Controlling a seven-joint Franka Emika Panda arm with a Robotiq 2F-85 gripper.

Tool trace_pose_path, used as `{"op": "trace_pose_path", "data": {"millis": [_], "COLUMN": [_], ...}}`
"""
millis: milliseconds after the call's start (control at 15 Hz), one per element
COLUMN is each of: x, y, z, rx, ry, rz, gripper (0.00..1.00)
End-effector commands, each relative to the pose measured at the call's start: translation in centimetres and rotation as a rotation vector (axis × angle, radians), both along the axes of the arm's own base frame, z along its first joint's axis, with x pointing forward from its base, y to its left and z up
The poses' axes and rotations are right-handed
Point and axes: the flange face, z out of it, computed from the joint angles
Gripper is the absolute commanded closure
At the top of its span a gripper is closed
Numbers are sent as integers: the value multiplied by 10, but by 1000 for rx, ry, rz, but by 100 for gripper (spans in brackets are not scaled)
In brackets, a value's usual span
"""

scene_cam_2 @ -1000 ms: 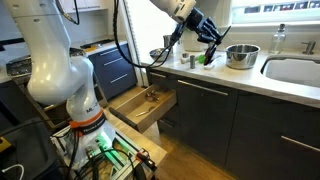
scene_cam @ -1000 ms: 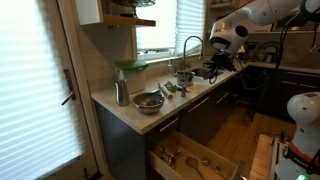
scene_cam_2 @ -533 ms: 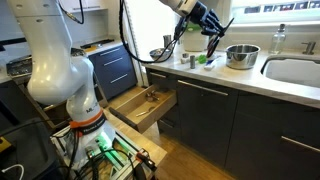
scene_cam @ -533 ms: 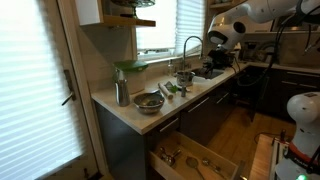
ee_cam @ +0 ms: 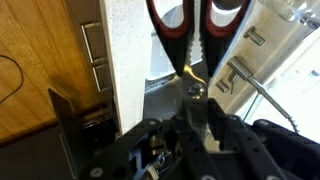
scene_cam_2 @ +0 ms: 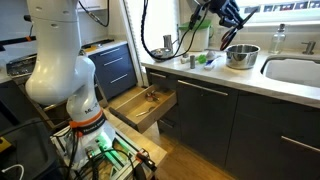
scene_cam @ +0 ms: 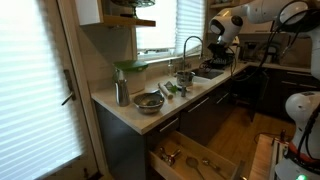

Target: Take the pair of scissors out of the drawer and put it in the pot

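Observation:
The scissors in my gripper should next go outward to the pot below, and I should raise them a little on the way before it's time to let them go.
My gripper is shut on the blades of the scissors. Their red and black handles point away from the wrist. In both exterior views the gripper hangs high above the counter with the scissors in it. The small shiny steel pot stands on the counter beside the faucet, well below the gripper. The drawer is pulled out, its pale wood inside showing.
A wide metal bowl and green items sit on the counter. A tall steel canister stands at the counter's end. A curved faucet rises behind the pot. Window blinds run behind the counter.
My gripper has risen with the scissors in it and moved along above the counter. The pot, bowl and drawer have not moved.

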Motion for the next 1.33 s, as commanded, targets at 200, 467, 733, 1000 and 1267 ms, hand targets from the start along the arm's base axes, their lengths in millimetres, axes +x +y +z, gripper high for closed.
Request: {"op": "trace_pose_path", "data": {"millis": [200,467,733,1000,1267], "x": [0,1,16,26,36], "y": [-11,-6,-16,-52,-71], "z": [15,15,8,23,28], "rx": [-8,-4,108,-19,-44], "ry": [-39,-40,-26,-13,-28], "rz": [-15,-6,160,182,162], "gripper": [74,74,94,94,94]}}
